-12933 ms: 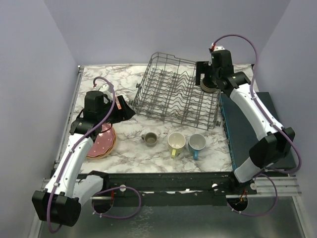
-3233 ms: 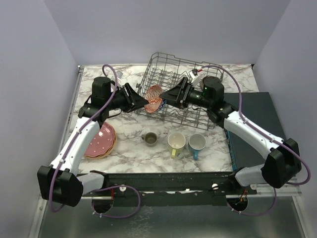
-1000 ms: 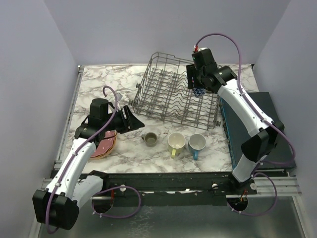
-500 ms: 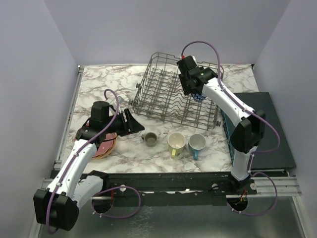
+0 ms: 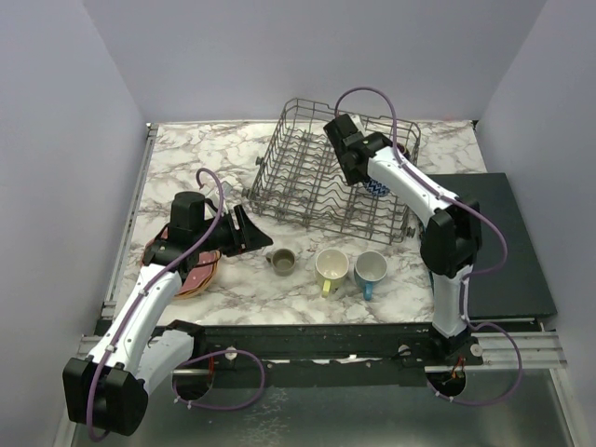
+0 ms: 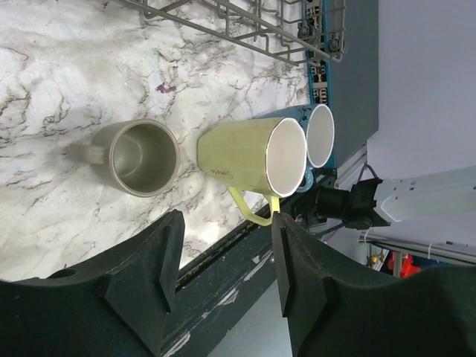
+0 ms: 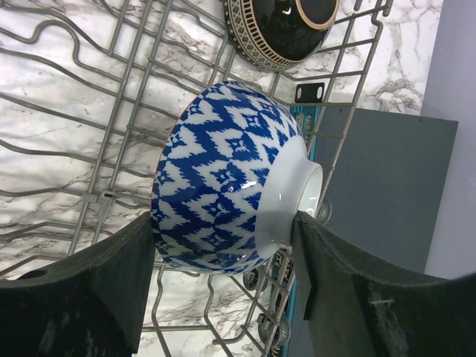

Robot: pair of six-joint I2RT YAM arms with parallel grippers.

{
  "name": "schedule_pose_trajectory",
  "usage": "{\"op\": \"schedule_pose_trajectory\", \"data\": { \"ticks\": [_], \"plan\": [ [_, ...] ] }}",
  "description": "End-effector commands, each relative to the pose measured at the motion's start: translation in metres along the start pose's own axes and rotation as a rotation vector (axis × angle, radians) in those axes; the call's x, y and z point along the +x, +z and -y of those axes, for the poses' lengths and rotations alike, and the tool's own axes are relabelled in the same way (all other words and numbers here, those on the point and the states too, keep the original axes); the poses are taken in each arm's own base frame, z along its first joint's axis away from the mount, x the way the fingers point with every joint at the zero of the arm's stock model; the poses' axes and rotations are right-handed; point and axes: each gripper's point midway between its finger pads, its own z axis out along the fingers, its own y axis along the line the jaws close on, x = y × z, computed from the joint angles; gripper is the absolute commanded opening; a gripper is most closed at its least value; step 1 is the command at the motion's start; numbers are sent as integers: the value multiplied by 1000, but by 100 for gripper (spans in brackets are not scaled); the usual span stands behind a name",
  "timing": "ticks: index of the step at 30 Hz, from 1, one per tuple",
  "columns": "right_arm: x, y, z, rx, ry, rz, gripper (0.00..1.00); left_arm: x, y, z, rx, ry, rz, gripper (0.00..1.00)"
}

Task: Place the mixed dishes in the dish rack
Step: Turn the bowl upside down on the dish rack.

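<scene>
My right gripper should next lower the blue-white patterned bowl into the dish rack, onto the wires (image 7: 229,186) beside the dark brown bowl, because that spot is empty.
My right gripper (image 7: 224,230) is shut on the blue-white patterned bowl (image 7: 223,197), which lies on its side between the pads, just above the dish rack (image 7: 89,134). A dark brown bowl (image 7: 282,26) stands in the rack's corner beyond it. From above, the right gripper (image 5: 371,179) and blue-white bowl (image 5: 378,190) hang over the right half of the dish rack (image 5: 307,182). My left gripper (image 5: 253,233) is open and empty beside the stack of plates (image 5: 197,272), which its arm partly hides. Ahead of the left gripper (image 6: 227,245) stand the grey-beige mug (image 6: 141,158), pale yellow mug (image 6: 249,155) and blue mug (image 6: 318,132).
A dark flat box (image 5: 494,242) lies along the table's right side, right of the rack. The three mugs (image 5: 331,267) stand in a row near the front edge. Walls close in the table at the back and on both sides.
The right arm has swung left from the rack's back right corner towards its middle with the bowl still in its grip. The left arm has moved a short way towards the front edge.
</scene>
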Motion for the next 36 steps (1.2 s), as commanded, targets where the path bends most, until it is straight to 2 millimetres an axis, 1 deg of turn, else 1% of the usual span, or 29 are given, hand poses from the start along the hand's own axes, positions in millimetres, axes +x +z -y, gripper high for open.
{"op": "schedule_pose_trajectory", "data": {
  "ticks": [1,8,14,24,36],
  "plan": [
    [4,12,0,69,-36,-16,37,2,-1,4,37,23,0,57],
    [15,32,-4,125,-66,-50,35,3,-1,3,38,23,-1,57],
    [17,44,1,155,-71,-56,35,3,-1,4,39,23,-1,57],
    [32,67,5,184,-82,-108,34,3,0,4,43,22,-5,57],
    [34,88,12,200,-80,-131,34,4,2,3,47,17,-17,57]
  ]
}}
